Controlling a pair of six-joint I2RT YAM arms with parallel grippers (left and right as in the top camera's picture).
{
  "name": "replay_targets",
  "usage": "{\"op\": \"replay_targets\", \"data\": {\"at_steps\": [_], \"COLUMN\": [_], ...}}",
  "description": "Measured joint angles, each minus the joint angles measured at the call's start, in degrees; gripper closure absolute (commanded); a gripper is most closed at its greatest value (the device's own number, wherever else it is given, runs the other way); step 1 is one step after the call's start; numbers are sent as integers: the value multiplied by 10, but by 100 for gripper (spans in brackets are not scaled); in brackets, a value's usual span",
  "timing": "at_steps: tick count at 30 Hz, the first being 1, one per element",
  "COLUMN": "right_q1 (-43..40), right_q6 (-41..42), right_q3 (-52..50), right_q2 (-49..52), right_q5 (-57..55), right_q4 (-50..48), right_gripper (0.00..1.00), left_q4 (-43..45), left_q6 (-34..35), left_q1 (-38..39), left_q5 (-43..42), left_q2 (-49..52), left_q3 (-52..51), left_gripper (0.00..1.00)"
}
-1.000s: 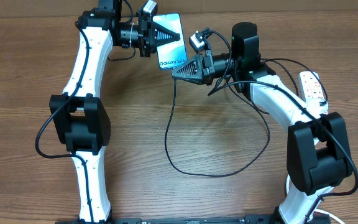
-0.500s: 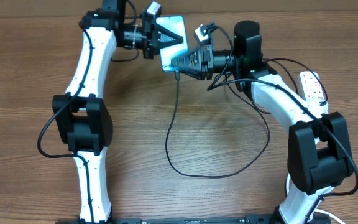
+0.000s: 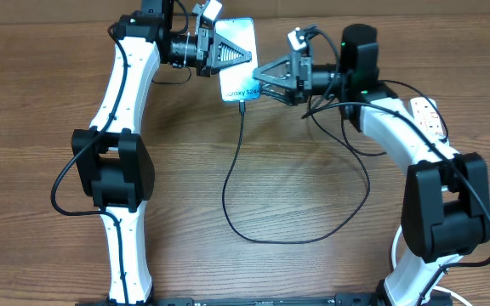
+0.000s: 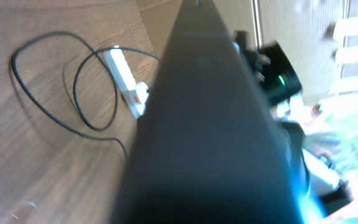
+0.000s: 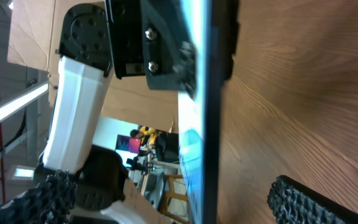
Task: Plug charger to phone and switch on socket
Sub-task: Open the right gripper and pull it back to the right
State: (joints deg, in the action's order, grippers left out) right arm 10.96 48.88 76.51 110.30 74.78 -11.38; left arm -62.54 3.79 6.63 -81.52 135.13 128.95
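The plug meets the phone's lower edge. My left gripper will next tilt downward, go down and draw back to release the phone (image 3: 243, 38) on the bare wood by the cable.
My left gripper (image 3: 230, 54) is shut on the phone (image 3: 243, 38), holding it above the back of the table with its cyan screen up. In the left wrist view the phone's dark back (image 4: 210, 124) fills the middle. The charger (image 3: 232, 170), a thin black cable, meets the phone's lower edge with its plug tip (image 3: 242, 103) and loops down over the wood. My right gripper (image 3: 262, 80) stands open just right of the phone's lower end. In the right wrist view the phone (image 5: 211, 112) is edge-on between that gripper's spread fingers (image 5: 309, 202). The socket (image 3: 429, 116) lies at the right edge.
The white power strip (image 4: 124, 73) and the cable loops (image 4: 42, 106) also show in the left wrist view. A wide cable loop (image 3: 347, 212) covers the middle right of the table. The right arm's own black wires (image 3: 347, 136) hang near its elbow.
My right gripper has gone from shut to open, letting go of the plug end, and drawn back to the right. The cable now hangs from the phone's lower edge. The left gripper has stayed shut on the phone.
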Motion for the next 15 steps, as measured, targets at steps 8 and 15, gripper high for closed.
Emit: {"op": "replay_targets", "data": {"at_steps": [8,15], "right_q1": [-49,-49], "right_q6": [-129,-286], "right_q3": [2,3], "right_q2": [0,0], "right_q5": [21,-91], "right_q4": [187,418], "right_gripper": [0,0], "left_q4": [-1,-43], "left_q6": [-141,-149], "left_q1": [1,1], "left_q5": [-6,67], "left_q2": [0,0], "left_q3": [0,0], "left_gripper": [96,96]}}
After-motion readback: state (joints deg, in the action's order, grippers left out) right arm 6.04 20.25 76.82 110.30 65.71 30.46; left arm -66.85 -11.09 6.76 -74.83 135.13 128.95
